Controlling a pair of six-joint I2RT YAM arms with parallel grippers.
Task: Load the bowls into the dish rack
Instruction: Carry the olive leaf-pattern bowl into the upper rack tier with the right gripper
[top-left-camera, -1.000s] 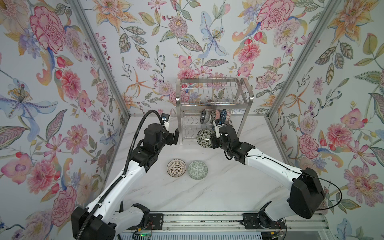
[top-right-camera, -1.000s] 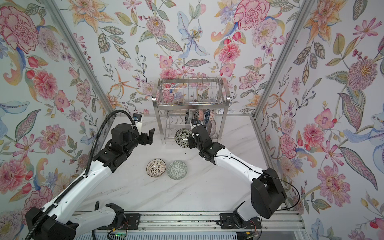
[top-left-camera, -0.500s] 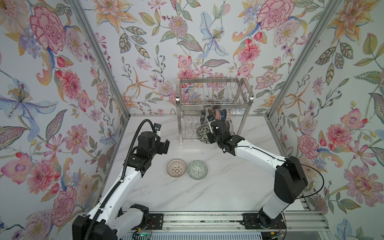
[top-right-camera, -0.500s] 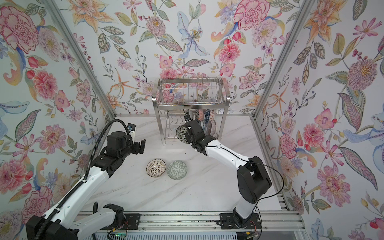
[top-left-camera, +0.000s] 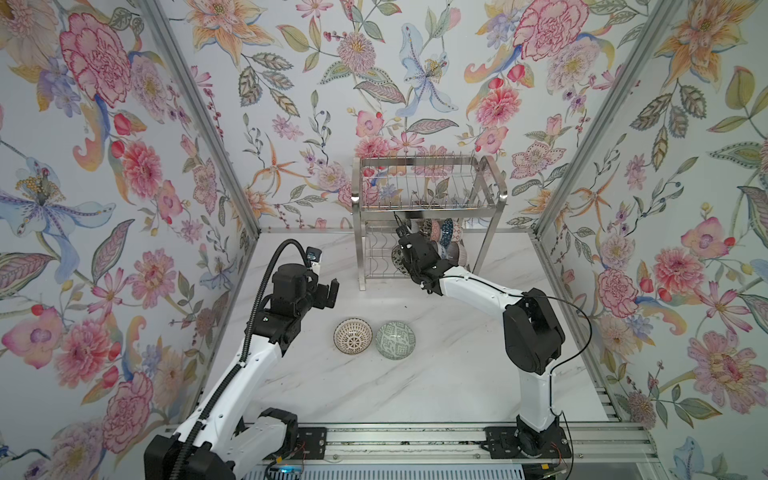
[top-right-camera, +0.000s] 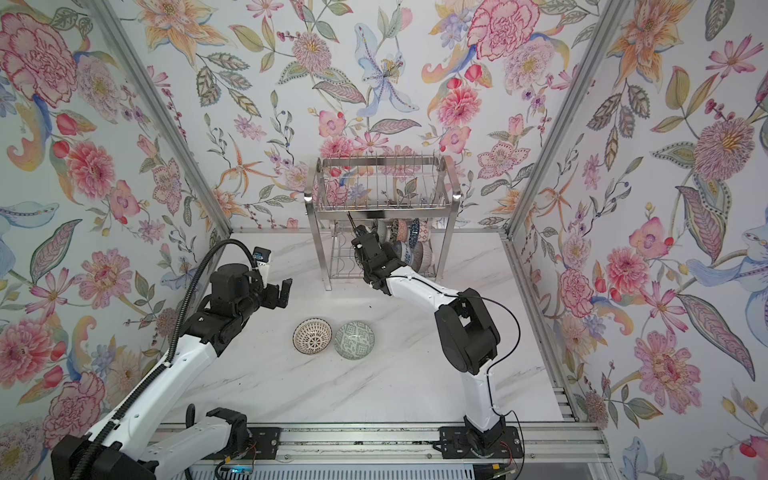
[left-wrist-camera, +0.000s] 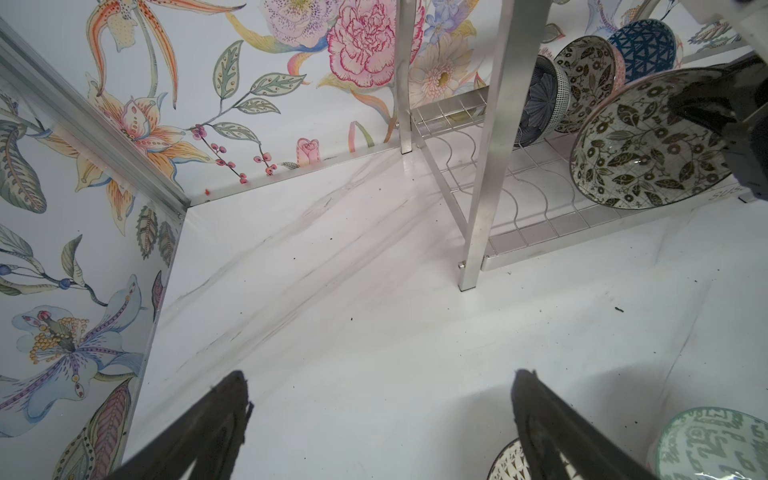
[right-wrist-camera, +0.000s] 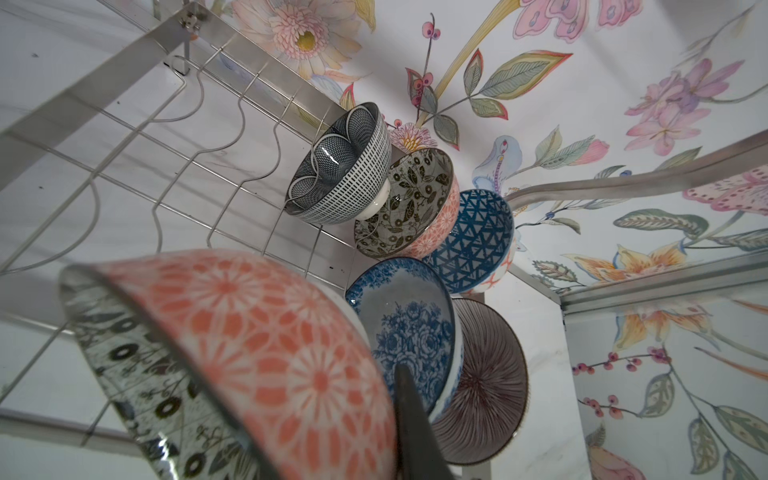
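Note:
The rack's wires beside the blue floral bowl are below my right gripper, so it will lower the pink bowl outward onto them and let go of the pink bowl's rim.
The steel dish rack (top-left-camera: 428, 195) (top-right-camera: 382, 187) stands at the back in both top views. Several bowls (right-wrist-camera: 473, 237) stand on edge in its lower tier. My right gripper (top-left-camera: 409, 253) (right-wrist-camera: 316, 399) reaches into that tier, shut on the rim of a bowl (right-wrist-camera: 257, 353) that is pink outside and leaf-patterned inside (left-wrist-camera: 640, 145). It is tilted on edge beside the blue floral bowl (right-wrist-camera: 407, 328). Two more bowls lie on the table: a brown-patterned one (top-left-camera: 353, 336) and a green one (top-left-camera: 395, 339). My left gripper (top-left-camera: 328, 293) (left-wrist-camera: 380, 380) hangs open and empty, left of the rack.
The rack's front left leg (left-wrist-camera: 486, 166) stands between my left gripper and the held bowl. The wavy wires (right-wrist-camera: 187, 137) at the lower tier's left end hold nothing. Floral walls close in the marble table (top-left-camera: 415, 386) on three sides.
My right arm has carried the pink bowl from in front of the rack into the lower tier. My left arm has drawn back and lower, still open.

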